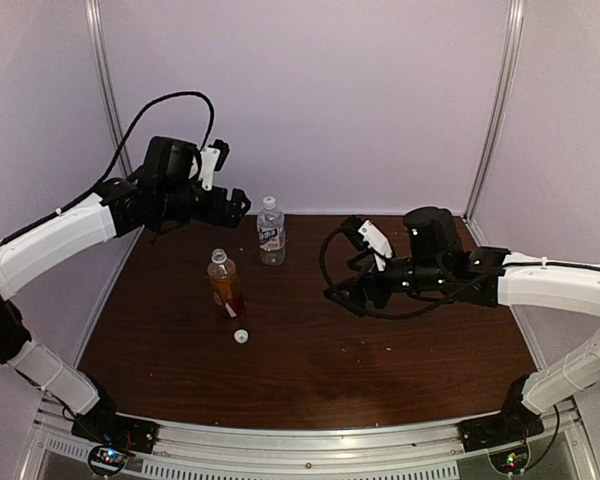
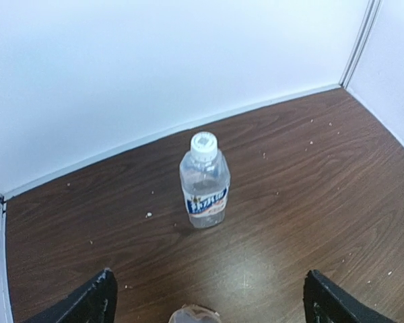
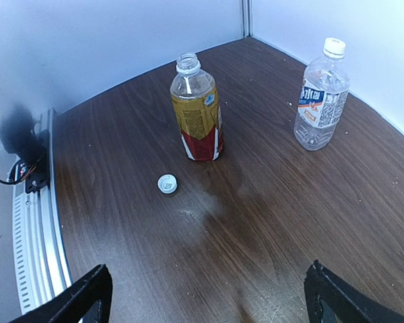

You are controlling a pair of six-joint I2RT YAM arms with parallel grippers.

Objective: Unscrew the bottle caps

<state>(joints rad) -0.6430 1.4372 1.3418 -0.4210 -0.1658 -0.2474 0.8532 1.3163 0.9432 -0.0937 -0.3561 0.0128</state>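
Observation:
My left gripper is to move outward and down to the clear, still capped bottle next, and close around its white cap (image 2: 204, 145).
The amber-brown bottle (image 1: 223, 282) with a red-white label stands upright with its neck bare (image 3: 187, 62). One white bottle cap (image 1: 241, 337) lies loose on the table just in front of it (image 3: 167, 183). Behind and to the right, the clear bottle (image 1: 271, 235) with a blue-white label still wears its white cap (image 2: 204, 143). My left gripper (image 1: 237, 205) hovers open, above and behind the amber bottle, whose open neck (image 2: 194, 315) shows between the fingers at the bottom edge. My right gripper (image 1: 333, 262) is open and holds nothing, to the right of both bottles.
The dark wood table (image 1: 380, 340) is closed in by pale walls at the back and sides (image 1: 310, 100). A metal rail (image 3: 34, 222) with cables runs along the near edge by the arm bases.

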